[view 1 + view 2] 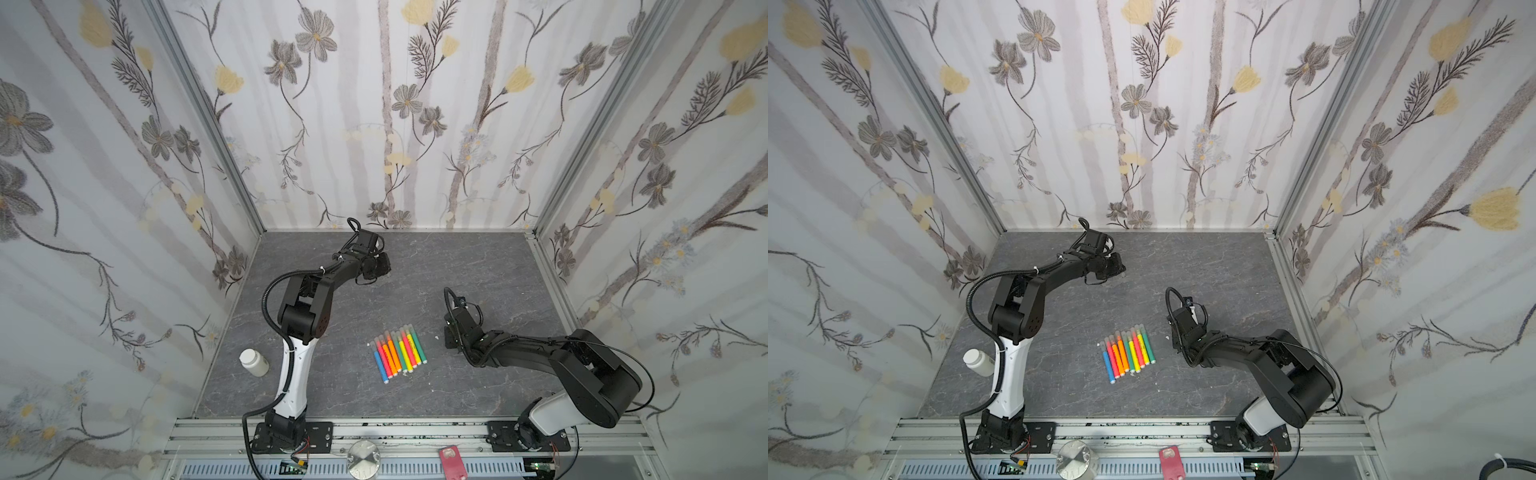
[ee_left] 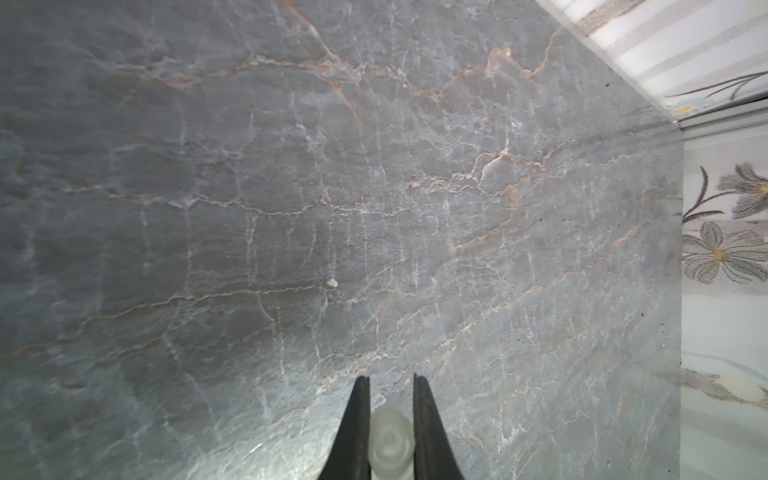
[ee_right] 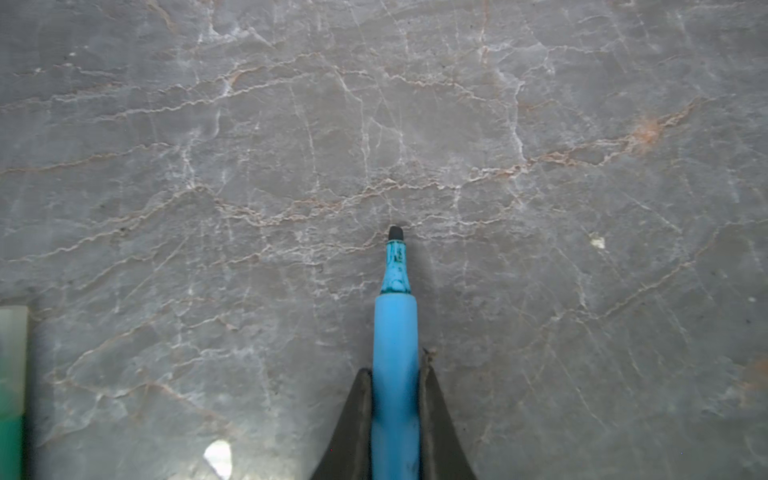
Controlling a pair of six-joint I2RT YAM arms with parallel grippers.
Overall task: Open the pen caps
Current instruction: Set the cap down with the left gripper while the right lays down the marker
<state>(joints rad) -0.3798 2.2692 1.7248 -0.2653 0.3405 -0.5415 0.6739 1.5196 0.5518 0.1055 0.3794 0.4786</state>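
My left gripper will next go down to the clear, bare tabletop by the pale speck (image 2: 334,313) below it and release the loose translucent cap.
Several capped pens (image 1: 399,353) (image 1: 1128,351) lie side by side in a row at the middle of the grey table, their translucent pen caps (image 1: 392,334) pointing away. In the left wrist view, my left gripper (image 2: 390,382) is shut on a loose translucent cap (image 2: 390,440). In both top views it hangs over the far part of the table (image 1: 380,266) (image 1: 1115,266). My right gripper (image 3: 395,370) is shut on an uncapped blue pen (image 3: 395,332), whose dark tip (image 3: 396,232) points at the table. It is right of the row (image 1: 451,336) (image 1: 1173,336).
A white bottle (image 1: 253,361) stands upright beside the left arm's base, on the table near its left edge. A green capped pen (image 3: 12,374) shows at the edge of the right wrist view. Patterned walls enclose the table. A metal knob (image 1: 364,459) and a red item (image 1: 453,461) sit on the front rail.
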